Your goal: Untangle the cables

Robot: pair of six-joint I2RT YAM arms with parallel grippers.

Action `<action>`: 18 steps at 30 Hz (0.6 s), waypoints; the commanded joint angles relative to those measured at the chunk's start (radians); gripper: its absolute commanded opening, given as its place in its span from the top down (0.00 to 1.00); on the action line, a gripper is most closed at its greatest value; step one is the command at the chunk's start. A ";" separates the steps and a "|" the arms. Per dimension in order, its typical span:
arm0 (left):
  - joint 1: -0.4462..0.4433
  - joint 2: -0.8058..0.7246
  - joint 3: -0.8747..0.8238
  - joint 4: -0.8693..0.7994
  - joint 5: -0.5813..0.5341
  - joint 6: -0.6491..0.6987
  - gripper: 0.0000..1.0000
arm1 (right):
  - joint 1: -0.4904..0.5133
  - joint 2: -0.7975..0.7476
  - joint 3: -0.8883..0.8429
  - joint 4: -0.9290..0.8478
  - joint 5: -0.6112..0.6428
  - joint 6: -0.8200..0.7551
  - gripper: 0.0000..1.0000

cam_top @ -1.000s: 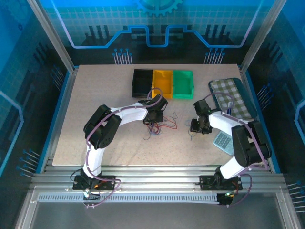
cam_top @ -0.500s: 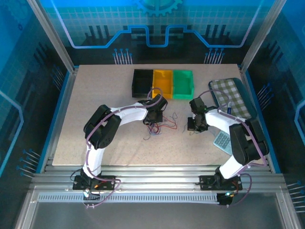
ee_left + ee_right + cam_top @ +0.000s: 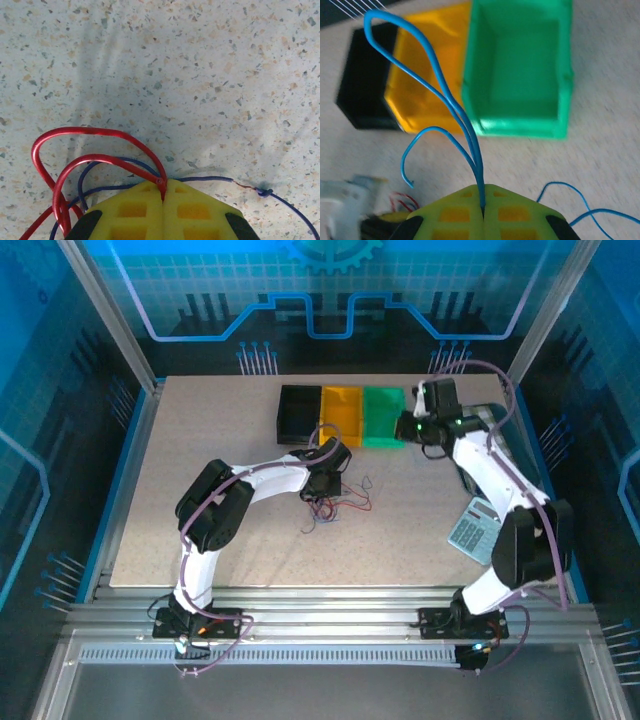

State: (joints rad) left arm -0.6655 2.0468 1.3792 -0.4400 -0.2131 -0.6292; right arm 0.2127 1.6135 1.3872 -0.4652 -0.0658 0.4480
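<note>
The empty inside of the green bin [image 3: 384,430] lies outward and below, so next I will move my right gripper outward over it and lower it to release the light blue cables.
My left gripper [image 3: 322,492] is low on the table at the tangle of cables [image 3: 338,504]. In the left wrist view the yellow jaws [image 3: 164,192] are shut on a red cable [image 3: 90,132] that loops up to the left. A dark blue cable [image 3: 210,178] runs across just beyond them, with a small knot at the right. My right gripper [image 3: 404,429] is raised near the green bin [image 3: 384,430]. Its jaws [image 3: 482,207] are shut on a light blue cable [image 3: 440,82], whose loops stand up in front of the bins.
Black bin [image 3: 283,415], yellow bin [image 3: 343,425] and green bin stand in a row at the back. A calculator [image 3: 472,530] lies at the right. A checked pouch [image 3: 518,445] lies behind the right arm. Red wire ends [image 3: 402,202] show at the lower left of the right wrist view.
My right gripper has shut on the light blue cable and carried it up and back from mid-table to the green bin. The left gripper has stayed put, shut on the red cable.
</note>
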 commanded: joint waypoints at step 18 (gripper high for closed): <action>0.047 0.092 0.002 -0.155 -0.045 0.036 1.00 | -0.050 0.580 0.548 0.027 -0.052 0.098 0.93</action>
State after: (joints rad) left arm -0.6544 2.0583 1.3987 -0.4652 -0.2131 -0.6216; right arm 0.1761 2.1761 1.8805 -0.3931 -0.2043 0.5358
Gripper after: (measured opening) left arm 0.053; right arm 0.069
